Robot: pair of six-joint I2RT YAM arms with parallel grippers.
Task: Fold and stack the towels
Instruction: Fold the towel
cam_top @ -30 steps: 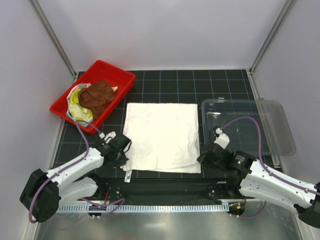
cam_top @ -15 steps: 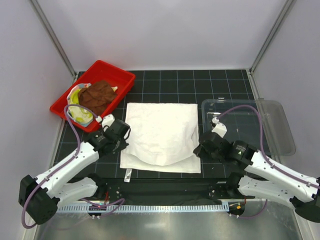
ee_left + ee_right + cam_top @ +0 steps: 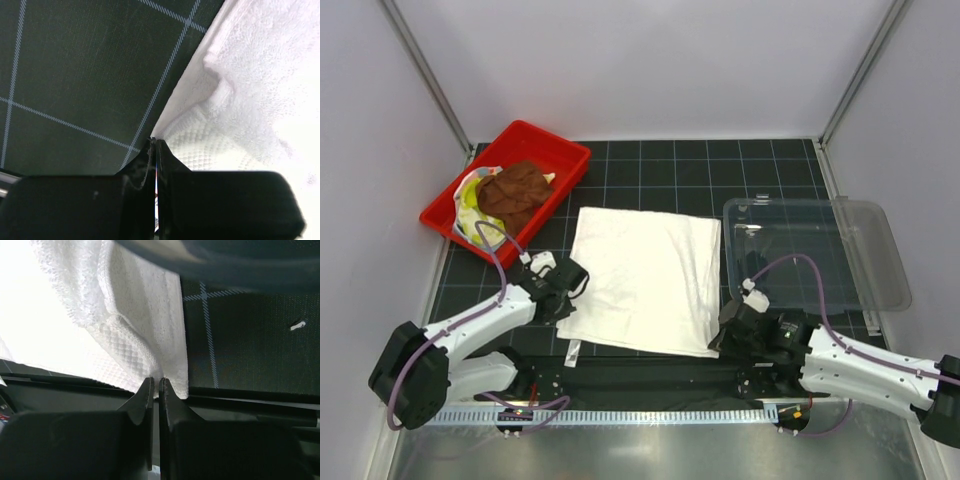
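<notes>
My right gripper will next pull the creased hem tight toward the mat's grid line (image 3: 213, 365), to the right in the wrist view, and let go of it.
A large white towel (image 3: 642, 280) lies spread and a little skewed in the middle of the black gridded mat. My left gripper (image 3: 568, 288) sits at its left edge; the left wrist view shows the jaws (image 3: 154, 141) shut, with the towel's edge (image 3: 260, 100) running into the tips. My right gripper (image 3: 722, 336) is at the near right corner, and its jaws (image 3: 155, 380) are shut on the waffle-weave hem (image 3: 130, 355). A brown towel (image 3: 515, 190) lies crumpled on a yellow-green one (image 3: 470, 208) in the red tray.
The red tray (image 3: 558, 148) stands at the back left. A clear plastic bin (image 3: 820, 250) lies to the right of the white towel, close to my right arm. Grey walls enclose the mat on three sides.
Both grippers rose and moved away with the towel's near edge, then came back toward me. The bulging upper layer has gone flat and the towel lies more skewed.
</notes>
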